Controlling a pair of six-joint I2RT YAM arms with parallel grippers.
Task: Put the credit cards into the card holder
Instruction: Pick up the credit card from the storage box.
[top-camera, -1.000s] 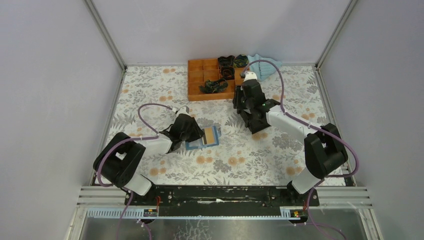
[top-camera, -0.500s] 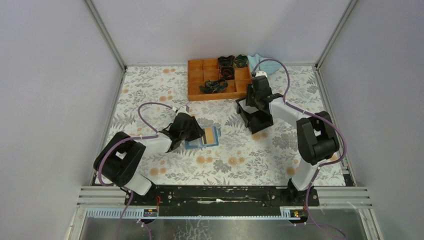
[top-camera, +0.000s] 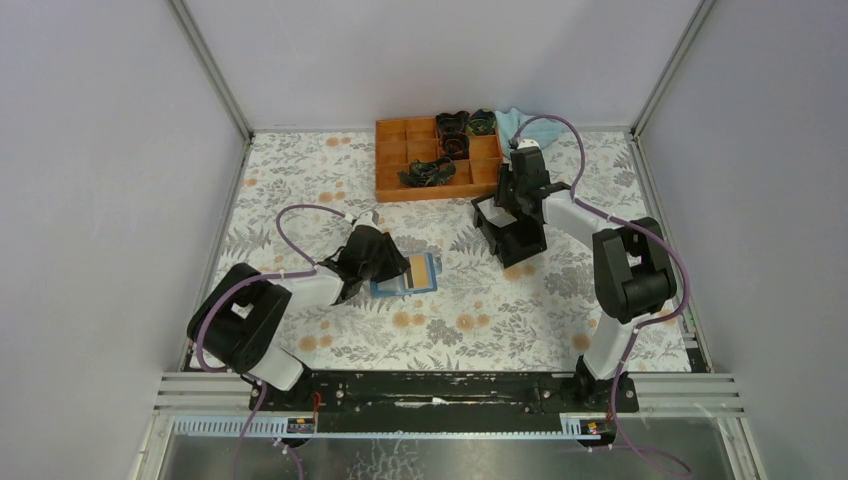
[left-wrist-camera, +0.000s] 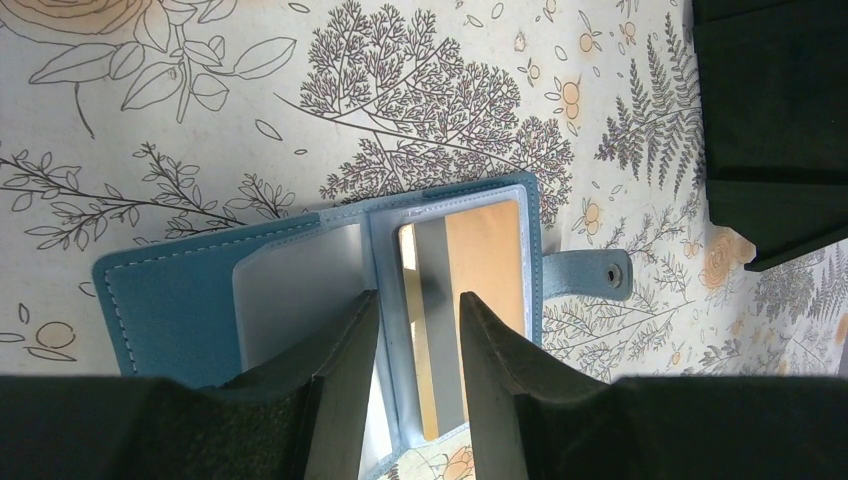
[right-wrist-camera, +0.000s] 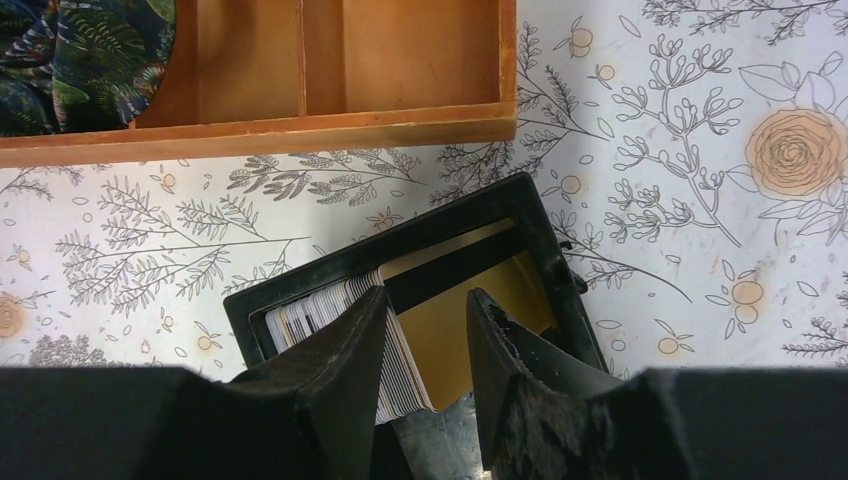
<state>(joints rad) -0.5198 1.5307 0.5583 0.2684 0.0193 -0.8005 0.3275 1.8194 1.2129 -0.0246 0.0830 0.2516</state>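
Observation:
Next, my right gripper narrows its fingers across the gold card (right-wrist-camera: 431, 325), as it stands frontmost, then shifts from the stack toward the black box's empty side.
The card holder (top-camera: 400, 277) lies open on the floral mat, teal-blue outside and lighter blue inside (left-wrist-camera: 300, 290). A tan-orange credit card (left-wrist-camera: 485, 260) sits in its right-hand side, by the clasp tab (left-wrist-camera: 590, 272). My left gripper (left-wrist-camera: 418, 295) is open, with its fingers either side of the holder's middle fold; it also shows in the top view (top-camera: 385, 262). My right gripper (right-wrist-camera: 425, 292) is open over a black box (right-wrist-camera: 400, 250). In the box a stack of cards (right-wrist-camera: 320, 310) stands on edge, and a gold card (right-wrist-camera: 470, 330) faces the gap between the fingers.
An orange compartment tray (top-camera: 400, 160) with dark bundles stands at the back, just beyond the black box (top-camera: 512, 242). A light blue cloth (top-camera: 510, 118) lies to the right of the tray. Grey walls enclose the mat on three sides.
My right arm has reached forward and its gripper has shifted right and come down over the black box. My left arm and the card holder have not moved.

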